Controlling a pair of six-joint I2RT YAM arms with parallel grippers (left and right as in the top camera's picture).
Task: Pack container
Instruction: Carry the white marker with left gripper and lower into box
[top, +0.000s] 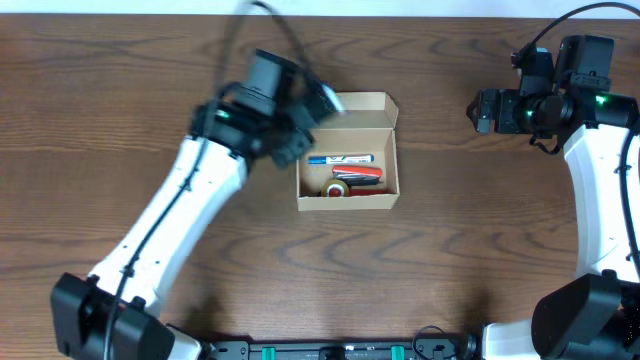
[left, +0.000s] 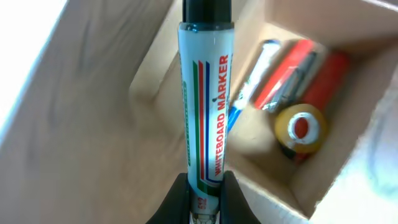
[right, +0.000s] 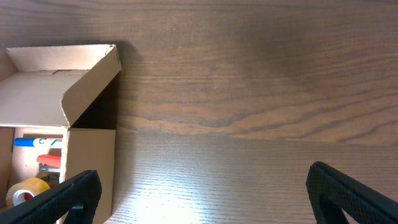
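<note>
The white marker (left: 204, 106) still hangs by the container's side, so my left gripper should move over the container and down beside the yellow tape roll to release it.
The tan cardboard container (top: 385, 200) stands open mid-table, its flap lid raised at the back. Inside lie a blue-capped marker (top: 340, 159), red items (top: 357, 173) and a yellow tape roll (top: 338, 188). My left gripper (top: 318, 103) hovers at the box's back left corner and is shut on a white whiteboard marker (left: 204, 106) with a black cap, held over the box's left wall. The contents also show in the left wrist view, with the tape roll (left: 300, 129) at the right. My right gripper (right: 199, 193) is open and empty over bare table, right of the container (right: 87, 155).
The wooden table (top: 480, 260) surrounds the box. The right arm (top: 600, 150) stands along the right edge, and the left arm (top: 170, 220) stretches diagonally from the front left.
</note>
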